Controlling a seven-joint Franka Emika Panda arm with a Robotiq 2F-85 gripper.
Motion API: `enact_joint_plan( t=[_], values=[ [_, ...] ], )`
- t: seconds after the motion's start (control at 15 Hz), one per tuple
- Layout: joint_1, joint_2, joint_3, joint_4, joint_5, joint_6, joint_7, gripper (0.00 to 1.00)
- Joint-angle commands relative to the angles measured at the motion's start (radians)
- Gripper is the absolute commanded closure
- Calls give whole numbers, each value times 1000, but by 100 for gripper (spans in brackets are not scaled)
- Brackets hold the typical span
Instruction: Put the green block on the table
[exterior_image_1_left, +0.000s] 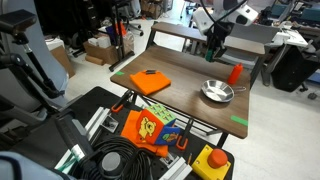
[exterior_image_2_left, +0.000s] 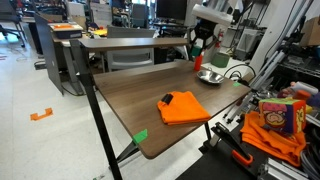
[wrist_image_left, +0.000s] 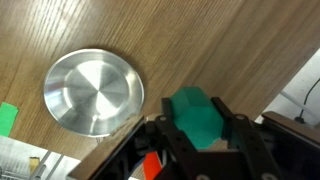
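Observation:
I will next move my gripper away from the bowl and then down to the tabletop between bowl (exterior_image_1_left: 216, 92) and orange cloth to let go of the green block, because that spot is bare.
In the wrist view my gripper (wrist_image_left: 197, 125) is shut on the green block (wrist_image_left: 195, 115), held between the two black fingers above the dark brown table (wrist_image_left: 200, 45). The round metal bowl (wrist_image_left: 93, 92) lies on the table beside and below the gripper. In both exterior views the gripper (exterior_image_1_left: 214, 45) (exterior_image_2_left: 197, 52) hangs above the far end of the table (exterior_image_1_left: 190, 75) (exterior_image_2_left: 140, 95), a little behind the bowl (exterior_image_1_left: 216, 92) (exterior_image_2_left: 212, 75). The block shows there as a small green shape in the gripper.
A red cylinder (exterior_image_1_left: 236, 74) stands near the bowl. A folded orange cloth (exterior_image_1_left: 150, 82) (exterior_image_2_left: 183, 107) lies on the table. Green tape patches (exterior_image_1_left: 239, 122) (exterior_image_2_left: 140, 136) mark the corners. Another desk stands behind; cables and clutter lie beside the table.

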Motion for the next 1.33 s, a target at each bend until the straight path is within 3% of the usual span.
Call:
enact_joint_plan(
  t=[0.0,0.47,0.93,1.0,1.07,1.27],
  values=[
    [58,5,9,29,8,-28,72,82],
    [140,115,24,67,-12,-26,163,82],
    [162,262,9,146,-18,-42,195,82],
    [164,273,8,153,-18,-45,193,32],
    [162,276,12,154,-15,-46,188,31],
    [170,217,11,102,-16,-52,183,12]
  ],
)
